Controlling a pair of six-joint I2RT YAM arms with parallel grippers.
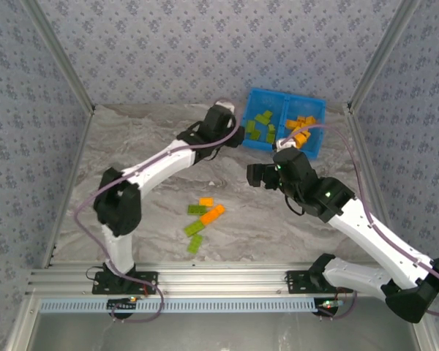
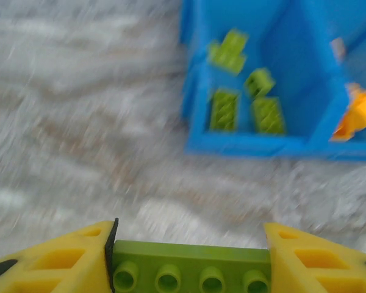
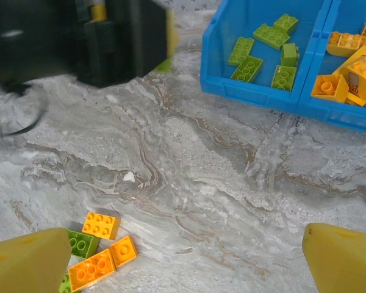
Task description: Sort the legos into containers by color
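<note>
My left gripper moves from beside the blue tray over the container (image 2: pixel 250 145) with green legos next and releases the held lego, as it is lime green.
My left gripper (image 1: pixel 223 121) hangs just left of the blue tray (image 1: pixel 257 93), shut on a lime green lego (image 2: pixel 192 265) that spans the gap between its yellow fingers (image 2: pixel 55 259). The tray's left container (image 2: pixel 250 145) holds several green legos (image 2: pixel 244 101); the right one holds orange legos (image 1: pixel 301 128). My right gripper (image 1: pixel 260 175) hovers over the table's middle, open, with bare table between its fingers (image 3: pixel 30 262). Loose orange and green legos (image 1: pixel 203 216) lie in the front middle of the table, and in the right wrist view as a cluster (image 3: pixel 97 250) by the left finger.
The left arm's dark wrist (image 3: pixel 79 36) sits in the upper left of the right wrist view, close to the tray's left wall. Patterned walls and metal posts (image 1: pixel 66 73) enclose the marble table (image 1: pixel 146 139).
</note>
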